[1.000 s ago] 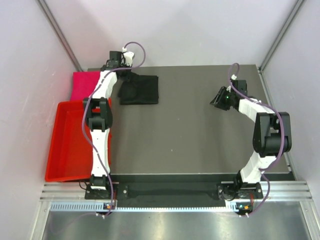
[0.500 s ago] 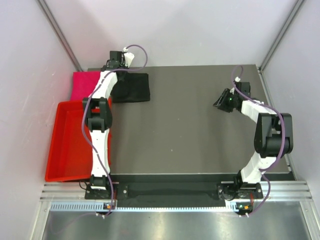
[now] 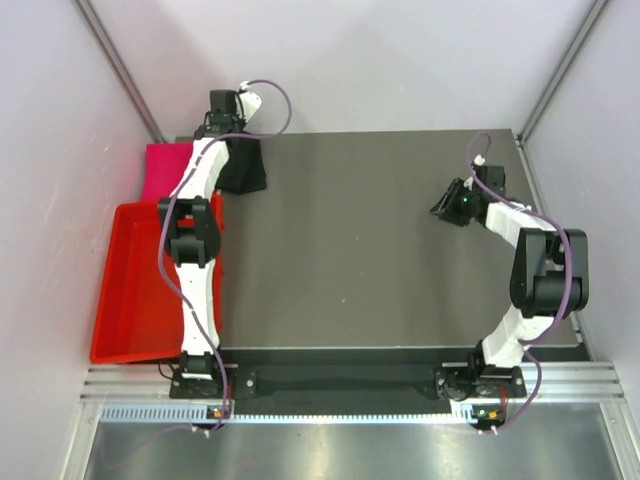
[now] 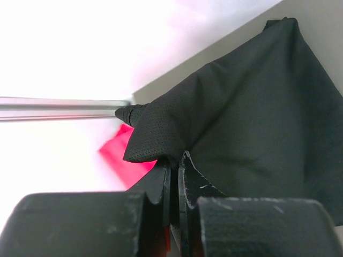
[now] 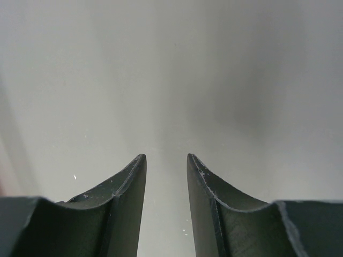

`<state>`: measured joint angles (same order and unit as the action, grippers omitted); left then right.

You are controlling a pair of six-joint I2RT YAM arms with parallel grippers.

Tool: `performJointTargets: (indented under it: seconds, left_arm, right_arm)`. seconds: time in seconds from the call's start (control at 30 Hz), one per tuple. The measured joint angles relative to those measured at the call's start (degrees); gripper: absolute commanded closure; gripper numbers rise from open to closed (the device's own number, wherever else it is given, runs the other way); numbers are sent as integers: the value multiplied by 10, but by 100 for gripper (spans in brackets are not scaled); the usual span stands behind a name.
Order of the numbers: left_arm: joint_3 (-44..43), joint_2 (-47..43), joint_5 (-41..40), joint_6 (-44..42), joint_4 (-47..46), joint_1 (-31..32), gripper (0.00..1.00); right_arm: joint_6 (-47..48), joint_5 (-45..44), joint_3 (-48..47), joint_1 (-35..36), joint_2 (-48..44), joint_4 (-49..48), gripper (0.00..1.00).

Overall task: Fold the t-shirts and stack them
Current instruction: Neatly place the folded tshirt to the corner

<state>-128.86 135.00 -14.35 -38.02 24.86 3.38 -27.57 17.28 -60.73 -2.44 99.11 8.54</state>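
Observation:
I need to move the fold of the black t-shirt in my left gripper to the left in the top view next, over the magenta-pink folded t-shirt to release it, because the black t-shirt still hangs beside it.
The black t-shirt hangs bunched at the table's far left corner, lifted by my left gripper. In the left wrist view the left gripper is shut on a fold of the black t-shirt, which drapes away from the jaws. The magenta-pink folded t-shirt lies left of the table, behind the tray; a patch of it shows in the left wrist view. No white edge is visible. My right gripper is open and empty over bare table at the right; its fingers show only grey surface between them.
A red plastic tray sits off the table's left edge, beside the left arm. Metal frame posts rise at the far corners, with pale walls on both sides. The dark table stretches between the arms.
My left gripper has pulled the black t-shirt leftward and up toward the far left corner; the flat folded shape has bunched into a hanging drape. The right gripper has shifted slightly right.

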Motion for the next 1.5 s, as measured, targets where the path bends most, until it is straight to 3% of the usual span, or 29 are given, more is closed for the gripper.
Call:
performJointTargets:
  seconds: [0.47,1.03,1.5]
  left_arm:
    - [54,-17,-82,-94,-93,-18,100]
    - [56,-11,-96,-113,-174,-89,100]
    - [-25,118,-66,-111,-240,-139,100]
  right_arm:
    - [1,4,1,-5,-1,0,63]
    - [1,8,-1,-5,0,1,64]
    - [2,8,-11,-5,0,16,64]
